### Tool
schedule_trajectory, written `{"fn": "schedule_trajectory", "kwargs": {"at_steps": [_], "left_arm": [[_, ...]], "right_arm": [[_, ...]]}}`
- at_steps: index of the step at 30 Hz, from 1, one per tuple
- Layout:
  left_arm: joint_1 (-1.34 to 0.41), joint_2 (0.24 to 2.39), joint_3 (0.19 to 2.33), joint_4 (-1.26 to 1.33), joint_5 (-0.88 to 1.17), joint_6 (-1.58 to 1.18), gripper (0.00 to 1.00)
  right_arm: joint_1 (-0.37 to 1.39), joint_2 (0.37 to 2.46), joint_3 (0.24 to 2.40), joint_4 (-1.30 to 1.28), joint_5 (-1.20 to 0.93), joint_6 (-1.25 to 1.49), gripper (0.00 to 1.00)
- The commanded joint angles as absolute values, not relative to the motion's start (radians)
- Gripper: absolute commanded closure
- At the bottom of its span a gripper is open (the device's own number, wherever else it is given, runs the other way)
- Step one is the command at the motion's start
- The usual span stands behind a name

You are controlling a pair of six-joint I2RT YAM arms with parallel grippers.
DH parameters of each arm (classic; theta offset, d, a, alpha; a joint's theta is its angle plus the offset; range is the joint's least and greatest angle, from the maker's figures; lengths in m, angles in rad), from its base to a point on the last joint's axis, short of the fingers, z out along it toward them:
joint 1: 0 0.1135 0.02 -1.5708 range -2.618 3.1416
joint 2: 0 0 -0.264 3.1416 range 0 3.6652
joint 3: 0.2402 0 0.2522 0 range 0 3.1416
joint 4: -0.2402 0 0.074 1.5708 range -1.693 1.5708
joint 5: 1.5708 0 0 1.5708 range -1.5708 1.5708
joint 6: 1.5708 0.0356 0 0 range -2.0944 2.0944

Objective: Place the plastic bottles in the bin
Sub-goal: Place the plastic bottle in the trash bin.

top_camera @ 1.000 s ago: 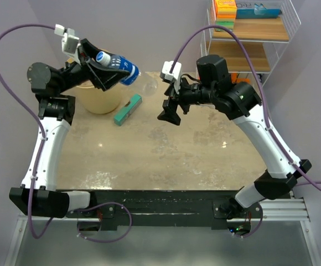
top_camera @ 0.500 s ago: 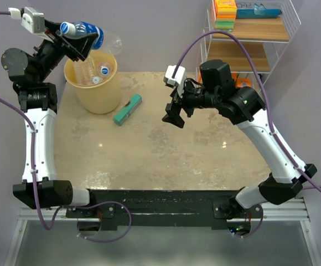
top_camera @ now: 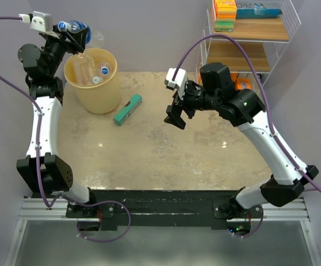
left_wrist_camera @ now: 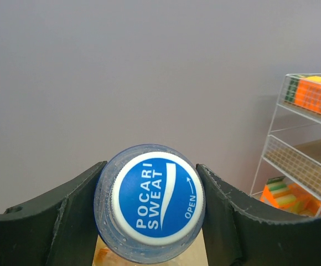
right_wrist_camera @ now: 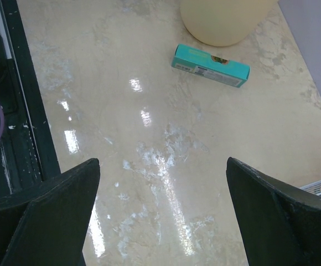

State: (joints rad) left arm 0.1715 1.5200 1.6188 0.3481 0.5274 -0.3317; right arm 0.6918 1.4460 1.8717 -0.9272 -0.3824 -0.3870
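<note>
The blue-labelled plastic bottle [top_camera: 78, 27] needs to come down next in my left gripper, toward the opening of the pale yellow bin [top_camera: 97, 91], and my left gripper needs to open there.
My left gripper [top_camera: 72, 33] is shut on a blue-labelled plastic bottle [top_camera: 78, 27] and holds it high over the far left rim of the pale yellow bin [top_camera: 97, 91]. In the left wrist view the bottle's blue and white cap [left_wrist_camera: 155, 194] sits clamped between the black fingers [left_wrist_camera: 66, 216]. Clear bottles with white caps [top_camera: 91, 69] lie inside the bin. My right gripper [top_camera: 174, 116] is open and empty above the middle of the table; its wrist view shows bare table between the fingers [right_wrist_camera: 50, 205] and the bin's base [right_wrist_camera: 221, 22] at the top.
A flat teal box [top_camera: 128, 109] lies on the table just right of the bin; it also shows in the right wrist view [right_wrist_camera: 210, 65]. A white wire shelf rack [top_camera: 249, 39] with coloured items stands at the back right, and also shows in the left wrist view [left_wrist_camera: 307, 144].
My left arm has swung the bottle to the left, from the bin's right side to above its far left rim. The right gripper has barely moved.
</note>
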Motion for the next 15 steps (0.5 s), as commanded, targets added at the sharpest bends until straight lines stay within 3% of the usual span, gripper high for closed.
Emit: {"fn": "schedule_trajectory", "kwargs": {"at_steps": [1,15], "left_arm": [[0.181,1.578,1.618,0.472,0.442,-0.247,1.0],[0.181,1.738,1.528,0.555,0.371,-0.183,1.0]], "right_arm": [[0.683,1.425,1.855,-0.896,-0.362,-0.4,0.01],[0.65,1.411,1.816,-0.894,-0.357,-0.407,0.01]]}}
